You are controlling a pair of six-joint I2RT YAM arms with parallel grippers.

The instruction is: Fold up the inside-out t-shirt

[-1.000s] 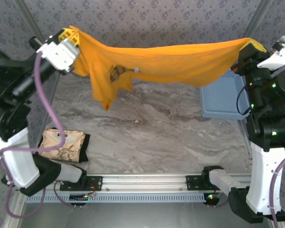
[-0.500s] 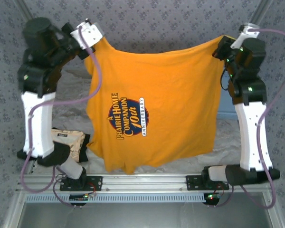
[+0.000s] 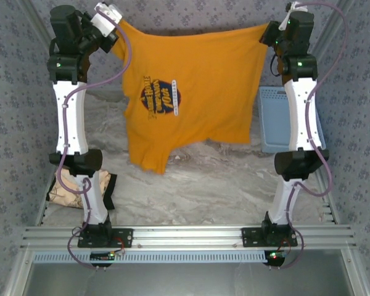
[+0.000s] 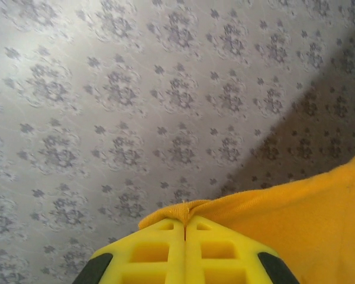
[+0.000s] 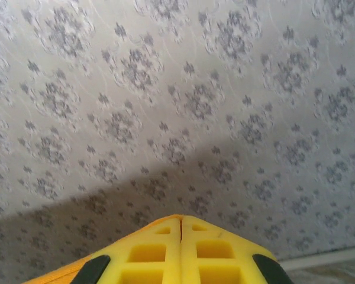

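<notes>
My left gripper holds the shirt's corner. I will lower the gripper next and draw it back over the bare marble near the base bar [image 3: 164, 198] to let the corner go.
The orange-yellow t-shirt [image 3: 203, 86] hangs spread in the air between both raised arms, its dark round graphic [image 3: 160, 98] facing the top camera and its lower edge dangling above the marble table. My left gripper [image 3: 115, 32] is shut on the shirt's upper left corner. In the left wrist view the yellow fingers [image 4: 185, 222] pinch a fold of the orange fabric [image 4: 296, 219]. My right gripper [image 3: 271, 32] is shut on the upper right corner. In the right wrist view its fingers [image 5: 181, 220] are pressed together, with a sliver of orange cloth [image 5: 53, 273] at the lower left.
A light blue basket [image 3: 272, 123] stands at the right behind the right arm. A beige cloth with a dark drawing and black edge [image 3: 71, 191] lies near the left arm's base. The patterned back wall is close behind both grippers. The marble table [image 3: 203, 185] lies below the shirt.
Both arms have moved down and straightened toward the back wall. The shirt went from stretched level to hanging flat, then moved farther back with the graphic facing the camera.
</notes>
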